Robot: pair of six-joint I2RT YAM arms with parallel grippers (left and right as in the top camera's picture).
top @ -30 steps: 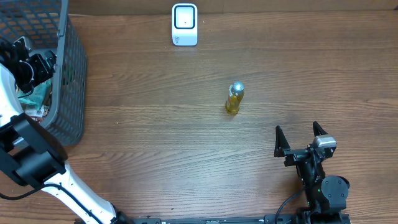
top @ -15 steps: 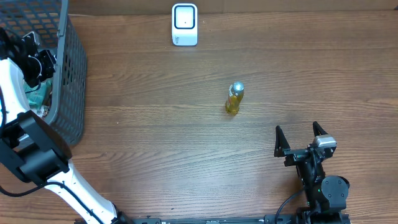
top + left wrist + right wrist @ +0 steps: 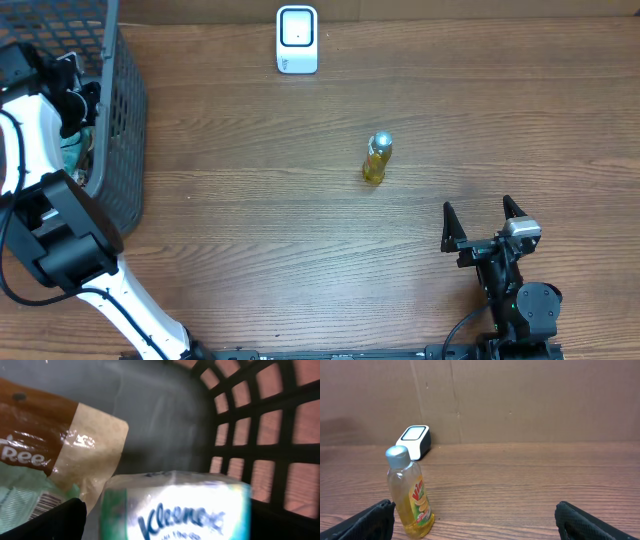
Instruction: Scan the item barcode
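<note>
Next, my left gripper stays low in the basket and closes its fingers onto the sides of the Kleenex tissue pack (image 3: 175, 510), since the pack already sits between them.
A Kleenex tissue pack (image 3: 175, 510) lies in the grey basket (image 3: 118, 120), seen close up in the left wrist view. My left gripper (image 3: 167, 522) is open with one dark finger on each side of the pack, and I cannot tell if they touch it. From overhead, the left gripper (image 3: 72, 92) is down inside the basket. The white barcode scanner (image 3: 297, 39) stands at the table's far edge. A yellow dish-soap bottle (image 3: 377, 158) stands upright mid-table. My right gripper (image 3: 478, 208) is open and empty near the front, with the bottle (image 3: 410, 495) ahead to its left.
In the basket, a brown-and-tan packet (image 3: 55, 435) and a green packet with a barcode (image 3: 25, 495) lie beside the tissue pack. The basket's lattice wall (image 3: 250, 425) is close on the right. The scanner (image 3: 413, 440) sits against the cardboard back wall.
My left arm has swung toward the far side and reached deeper into the basket, and the basket's right rim has shifted slightly right. The right arm and the bottle have not moved.
</note>
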